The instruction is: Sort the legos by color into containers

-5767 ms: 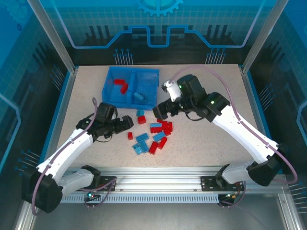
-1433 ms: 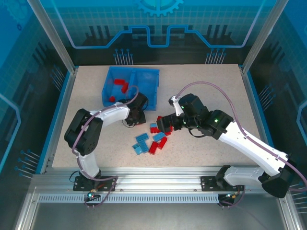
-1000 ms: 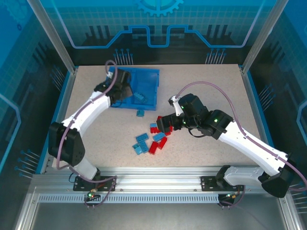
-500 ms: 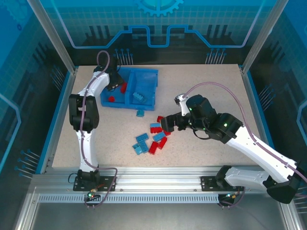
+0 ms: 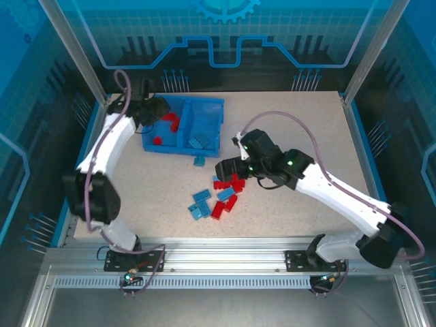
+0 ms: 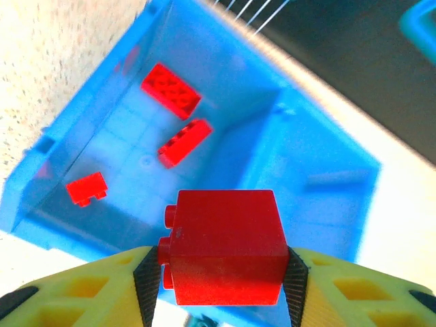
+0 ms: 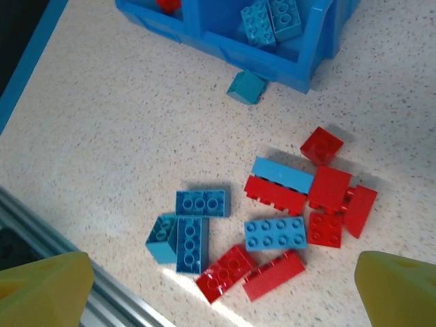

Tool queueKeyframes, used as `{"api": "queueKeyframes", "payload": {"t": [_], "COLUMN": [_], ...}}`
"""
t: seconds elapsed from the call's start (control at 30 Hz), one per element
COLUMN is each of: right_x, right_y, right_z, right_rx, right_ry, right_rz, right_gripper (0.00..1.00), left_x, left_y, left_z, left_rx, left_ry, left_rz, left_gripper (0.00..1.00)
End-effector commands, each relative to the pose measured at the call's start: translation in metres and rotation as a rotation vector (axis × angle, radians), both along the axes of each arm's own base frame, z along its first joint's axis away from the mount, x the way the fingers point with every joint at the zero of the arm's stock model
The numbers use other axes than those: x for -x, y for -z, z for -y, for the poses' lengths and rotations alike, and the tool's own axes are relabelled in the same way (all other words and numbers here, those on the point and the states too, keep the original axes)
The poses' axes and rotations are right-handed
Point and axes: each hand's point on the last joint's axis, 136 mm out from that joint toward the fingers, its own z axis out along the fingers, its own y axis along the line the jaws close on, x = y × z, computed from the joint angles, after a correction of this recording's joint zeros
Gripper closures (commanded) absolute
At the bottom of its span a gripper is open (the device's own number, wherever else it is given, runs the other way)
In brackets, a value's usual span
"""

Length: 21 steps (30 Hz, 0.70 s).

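Observation:
I will next move my right gripper toward the tray's near side and down around the light blue lego, which lies below it, closer to the tray.
My left gripper (image 6: 223, 272) is shut on a red lego (image 6: 225, 245), held above the left compartment of the blue tray (image 6: 320, 177), where three red legos (image 6: 170, 90) lie. From above, the left gripper (image 5: 153, 109) hovers at the far left corner of the tray (image 5: 204, 101). Light blue legos (image 5: 199, 141) lie in the right compartment. My right gripper (image 5: 228, 169) hangs open over the mixed pile of red and blue legos (image 5: 221, 194). In the right wrist view that gripper (image 7: 221, 293) is spread wide above the pile (image 7: 272, 231).
One light blue lego (image 7: 246, 86) leans against the tray's near wall (image 7: 272, 65) on the speckled table. The aluminium rail (image 7: 41, 225) runs along the table's near edge. Bare table surface lies left and right of the pile.
The left gripper has swung from the pile to the tray's far left corner with the red lego. The right gripper has moved slightly left and farther over the pile.

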Motion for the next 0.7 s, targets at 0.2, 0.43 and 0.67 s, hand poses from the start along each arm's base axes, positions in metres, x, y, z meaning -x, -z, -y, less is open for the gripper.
{"api": "queueKeyframes", "payload": {"t": [0.2, 0.43, 0.67], "right_x": [-0.06, -0.099, -0.123], "right_y": [0.046, 0.102, 0.144], "right_z": [-0.069, -0.093, -0.11], "right_rx": [-0.034, 0.027, 0.105], "right_ry": [0.188, 0.323, 0.346], "right_rz": [-0.152, -0.196, -0.235], "right_gripper": [0.11, 0.28, 0.31], "left_x": [0.129, 0.189, 0.182], "left_y": [-0.092, -0.058, -0.017], "left_z": [0.02, 0.026, 0.015], "left_rx": [-0.174, -0.349, -0.324], "left_ry": [0.274, 0.493, 0.409], "left_rz": [0.361, 0.38, 0.279], "left_gripper": [0.45, 0.42, 0.43]}}
